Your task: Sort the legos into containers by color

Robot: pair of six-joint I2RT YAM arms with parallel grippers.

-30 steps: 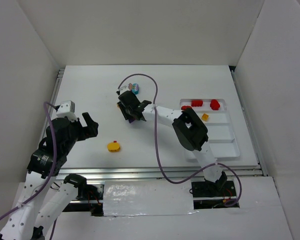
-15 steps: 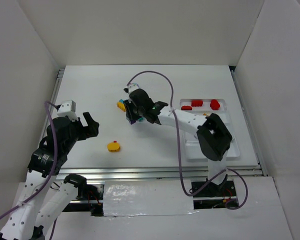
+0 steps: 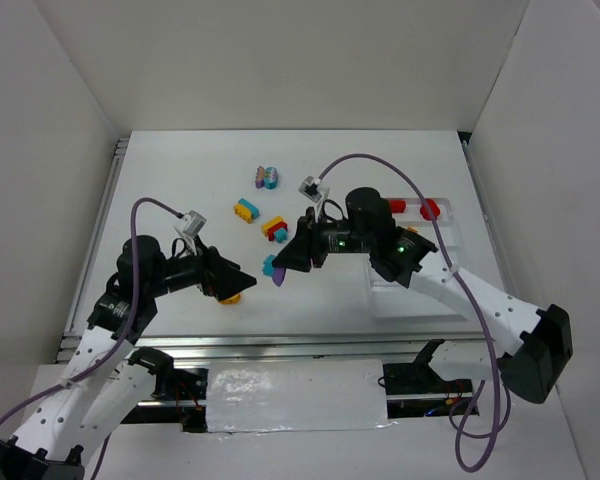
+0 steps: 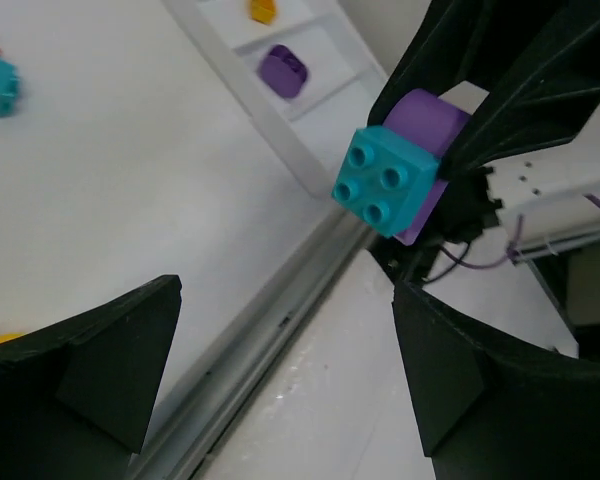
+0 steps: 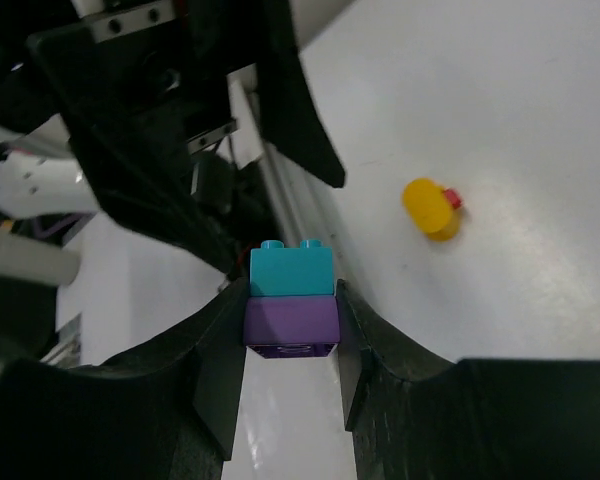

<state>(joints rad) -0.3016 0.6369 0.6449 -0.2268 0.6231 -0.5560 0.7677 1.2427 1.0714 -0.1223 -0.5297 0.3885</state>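
The purple lego's section of the container is below my right gripper, to its right in the top view. I should carry the matching purple lego there, lower it and let go.
My right gripper [image 3: 283, 265] is shut on a teal-on-purple lego cluster [image 3: 271, 270], held above the near middle of the table. In the right wrist view the purple brick [image 5: 291, 322] sits between the fingers with the teal brick [image 5: 291, 271] sticking out past them. My left gripper [image 3: 242, 284] is open and points at that cluster from the left, a short gap away. In the left wrist view the teal brick [image 4: 383, 181] hangs ahead of the wide-open left gripper [image 4: 290, 370]. A yellow lego [image 3: 230, 297] lies under the left gripper. The white containers tray [image 3: 450, 290] is at the right.
Loose clusters lie on the far table: purple-teal [image 3: 267, 177], teal-yellow [image 3: 245, 210] and red-yellow [image 3: 275, 228]. Red legos [image 3: 429, 208] are in the tray's far compartment. A purple lego [image 4: 283, 70] and an orange one [image 4: 264, 10] lie in other compartments. The metal rail [image 3: 280, 345] runs along the near edge.
The right arm has swung from the far middle toward the near edge, carrying the teal-purple cluster. The left arm has moved right to face it. Clusters behind the right arm now show.
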